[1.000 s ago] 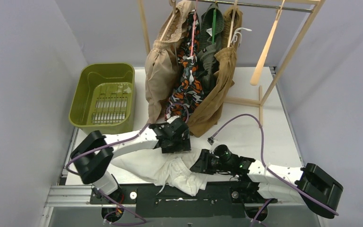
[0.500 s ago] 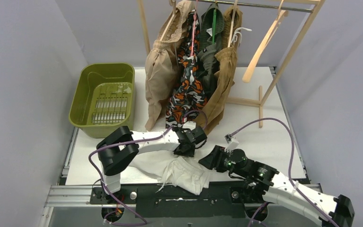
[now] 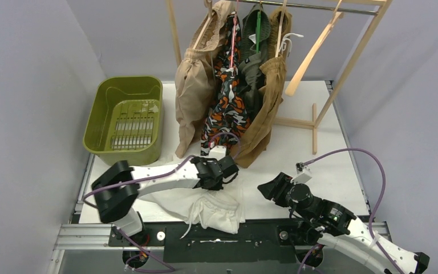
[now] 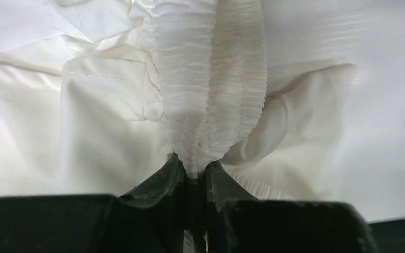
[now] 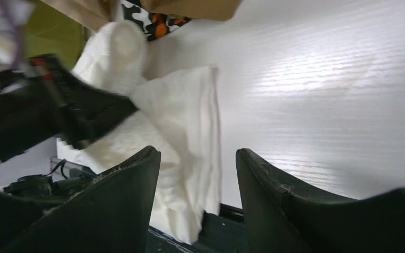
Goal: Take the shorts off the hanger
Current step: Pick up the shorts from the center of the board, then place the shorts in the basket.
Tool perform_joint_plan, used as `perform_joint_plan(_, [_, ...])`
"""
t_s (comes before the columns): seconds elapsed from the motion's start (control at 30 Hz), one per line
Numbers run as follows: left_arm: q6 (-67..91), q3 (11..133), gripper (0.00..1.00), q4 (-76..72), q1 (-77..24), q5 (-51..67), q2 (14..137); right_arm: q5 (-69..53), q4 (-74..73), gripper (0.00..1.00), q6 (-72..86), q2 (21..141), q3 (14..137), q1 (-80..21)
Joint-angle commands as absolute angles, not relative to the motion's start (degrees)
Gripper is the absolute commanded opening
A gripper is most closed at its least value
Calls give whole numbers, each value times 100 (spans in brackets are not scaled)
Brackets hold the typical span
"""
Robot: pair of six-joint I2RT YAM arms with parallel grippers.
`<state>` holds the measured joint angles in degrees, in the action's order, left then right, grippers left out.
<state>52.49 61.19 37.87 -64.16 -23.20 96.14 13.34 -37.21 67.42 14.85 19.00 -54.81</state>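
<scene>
The left gripper lifts with the white shorts [image 3: 205, 205] next, carries them outward over the basin's bottom, then lowers and releases them. The olive-green basin stands empty.
The white shorts [image 3: 205, 205] lie crumpled on the table's near edge, off any hanger. My left gripper [image 3: 228, 171] is shut on their gathered waistband [image 4: 211, 105], which is pinched between the fingertips in the left wrist view [image 4: 195, 168]. My right gripper [image 3: 268, 191] stands open to the right of the white shorts [image 5: 184, 121], apart from them and holding nothing [image 5: 198, 155]. Beige [image 3: 194, 85], camouflage [image 3: 226, 97], dark olive [image 3: 254, 63] and brown shorts [image 3: 265, 108] hang on hangers from the rail [image 3: 319, 7].
A bare wooden hanger [image 3: 311, 54] hangs tilted on the rail at the right. The wooden rack's leg [image 3: 351, 63] slants down to the table. An olive-green basin [image 3: 126, 117] stands at the back left. Purple cables loop over both arms.
My left gripper has shut on the white waistband. My right gripper has opened and drawn back to the right, off the white shorts. The bare wooden hanger has swung leftward.
</scene>
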Motion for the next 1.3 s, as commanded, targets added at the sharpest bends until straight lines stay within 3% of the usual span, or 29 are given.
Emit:
perform_joint_plan(0.0, [5172,6027,0,3901,-6476,-2900,8177,1738,-4149,56,6982,1496,2188,-5510])
perform_joint_plan(0.27, [4996,5764,0,4232,-6198,-3672,6363,1855,-4075,56,7167,1584,2171,-5509])
perform_joint_plan(0.6, [3328,7378,0,4817,-4587,-3710,5871,1819,-3961,56,7138,1890,2242,-5511])
perform_joint_plan(0.97, [1631,9744,0,4903,-2732,-3020,6813,1898,-3578,57,7010,2028,2161,-5511])
perform_joint_plan(1.27, [264,12200,0,4659,-1789,-3986,8076,1911,-3481,58,6855,2267,2190,-5510])
